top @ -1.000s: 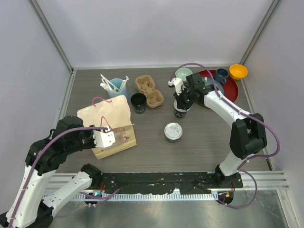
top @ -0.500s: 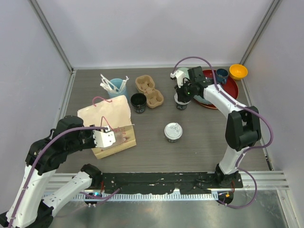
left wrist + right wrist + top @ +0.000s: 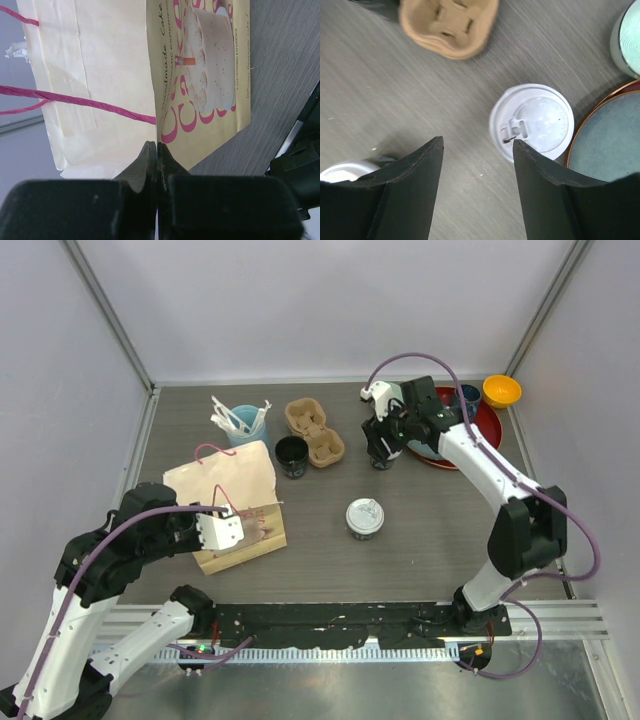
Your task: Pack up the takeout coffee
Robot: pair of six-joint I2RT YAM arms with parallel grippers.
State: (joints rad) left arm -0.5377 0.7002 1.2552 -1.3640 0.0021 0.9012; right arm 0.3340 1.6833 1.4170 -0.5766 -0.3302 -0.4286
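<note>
I need to bring the open fingers of my right gripper back and down astride the lid's uncrowded tray-side edge (image 3: 381,509) (image 3: 369,166) next, because the mid-table coffee is farther back and lower than the gripper.
One takeout coffee (image 3: 532,122), a black cup with a white sip lid, stands on the table beside the red tray (image 3: 487,430). My right gripper (image 3: 477,146) hovers open just above and beside it, holding nothing; seen from the top camera, my right gripper (image 3: 384,443) hides most of that cup. The other lidded coffee (image 3: 365,517) stands alone mid-table, and its lid (image 3: 345,172) also shows at the right wrist view's lower left. My left gripper (image 3: 157,146) is shut on the edge of the paper bag (image 3: 232,502), which has pink handles.
A cardboard cup carrier (image 3: 315,430) and a lidless black cup (image 3: 292,455) sit behind the bag. A light-blue cup of white utensils (image 3: 245,422) is at the back left. A teal plate (image 3: 605,150) lies on the tray, and an orange bowl (image 3: 501,390) is nearby.
My right gripper carried the lidded cup back toward the tray, set it down and opened, letting it go. The left arm and bag have not moved.
</note>
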